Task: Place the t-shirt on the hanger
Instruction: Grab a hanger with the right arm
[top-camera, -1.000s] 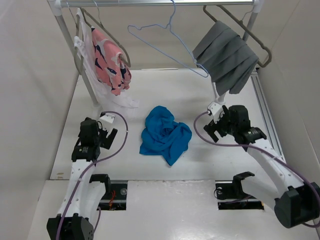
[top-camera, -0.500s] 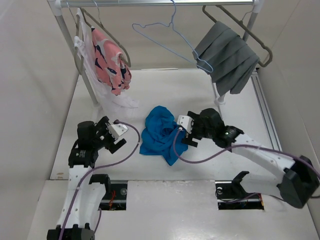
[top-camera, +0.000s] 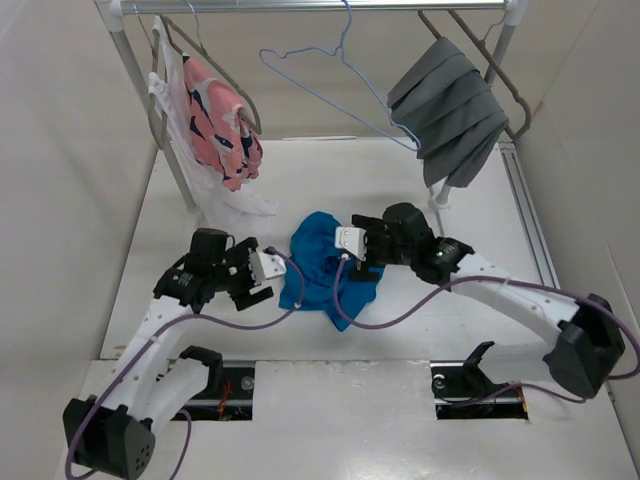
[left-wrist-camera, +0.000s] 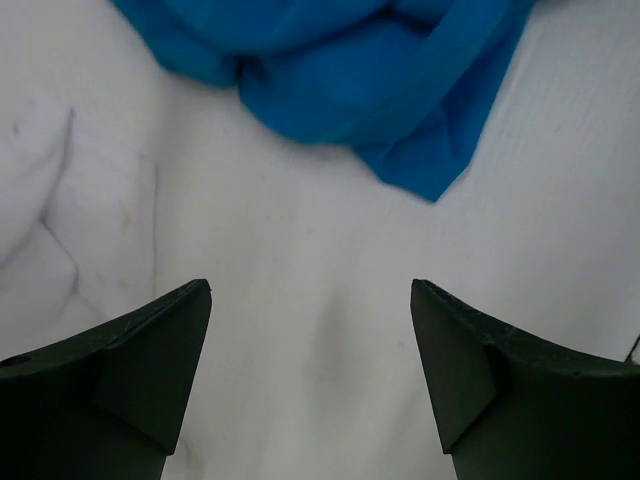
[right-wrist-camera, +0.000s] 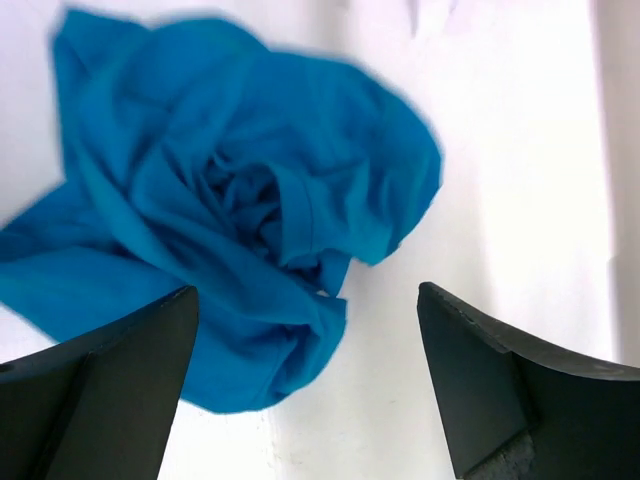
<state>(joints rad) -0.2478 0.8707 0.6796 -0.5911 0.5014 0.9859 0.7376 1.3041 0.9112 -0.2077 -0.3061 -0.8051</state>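
My right gripper needs to move up and outward next to close on the hanger's wire side (top-camera: 365, 82) beside the grey cloth, because the bare hanger is above and outward of my right gripper.
The bright blue t-shirt (top-camera: 318, 268) lies crumpled on the white table between my two arms. The light-blue wire hanger (top-camera: 335, 90) hangs bare by its hook on the top rail. My left gripper (top-camera: 270, 278) is open and empty just left of the shirt. In the left wrist view the left gripper (left-wrist-camera: 310, 290) is over bare table, with the shirt's hem (left-wrist-camera: 350, 70) ahead. My right gripper (top-camera: 352, 252) is open and empty at the shirt's upper right edge. In the right wrist view the right gripper (right-wrist-camera: 308, 290) is just above the shirt (right-wrist-camera: 230, 200), apart from it.
A pink patterned garment (top-camera: 225, 120) hangs on a grey-brown hanger at the left. A grey folded cloth (top-camera: 450, 105) hangs on another at the right. The rack's post (top-camera: 150, 110) and some white cloth (top-camera: 240, 205) stand at the back left. Walls close in both sides.
Both arms have swung in toward the t-shirt, the right from the far right side, the left from the left. The wire hanger sways slightly. The shirt has not moved.
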